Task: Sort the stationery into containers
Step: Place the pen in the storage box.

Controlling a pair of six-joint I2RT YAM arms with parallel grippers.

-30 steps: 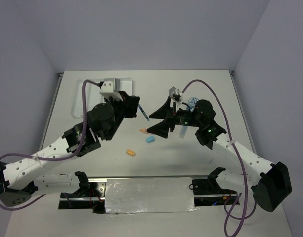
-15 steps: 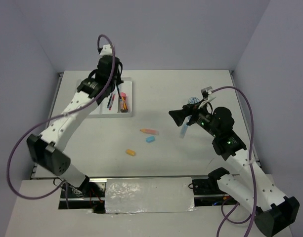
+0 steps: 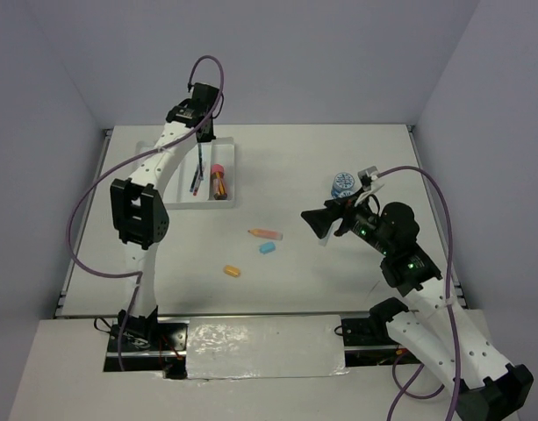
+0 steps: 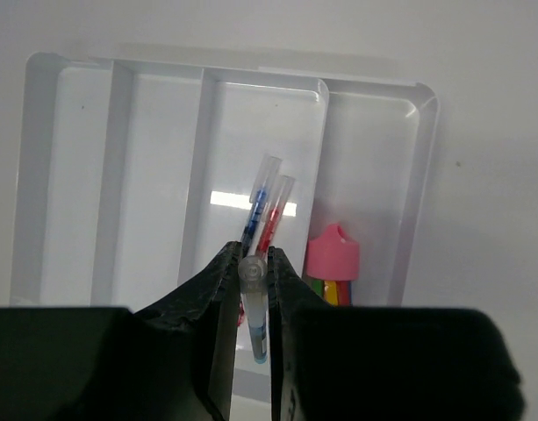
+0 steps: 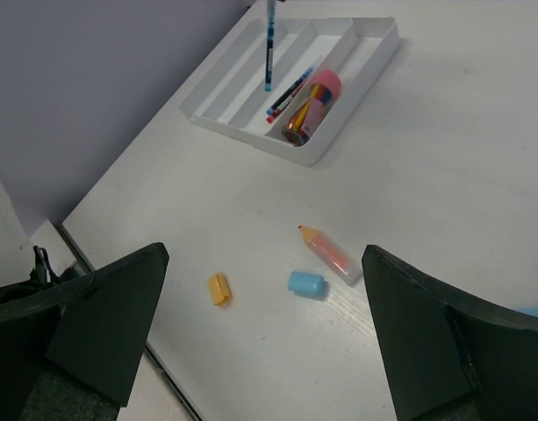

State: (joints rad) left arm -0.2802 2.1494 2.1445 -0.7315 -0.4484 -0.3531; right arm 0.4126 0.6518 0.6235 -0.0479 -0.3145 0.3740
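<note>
The left gripper will next lower toward the tray's third compartment (image 3: 203, 180) below it and release the teal pen with the clear cap there, since the blue and red pens are already inside.
My left gripper (image 4: 254, 256) is shut on a teal pen with a clear cap (image 4: 254, 307), which hangs upright over the white tray (image 4: 67, 175). Seen from above, the left gripper (image 3: 203, 140) is at the tray's (image 3: 168, 198) far end. A blue and a red pen (image 4: 264, 203) lie in the third compartment. A pink-capped piece (image 4: 332, 256) lies in the fourth. My right gripper (image 3: 317, 222) is open above the table, holding nothing. Below it lie an orange marker (image 5: 330, 254), a light-blue eraser (image 5: 306, 283) and an orange eraser (image 5: 218, 288).
A round blue-lidded tub (image 3: 342, 183) stands on the table behind the right gripper. The tray's two left compartments (image 4: 154, 184) hold nothing. Walls close off the table at the back and on both sides.
The left arm swung from the table's middle out to the tray, carrying the pen. The right arm drew back to the right, its jaws wide open.
</note>
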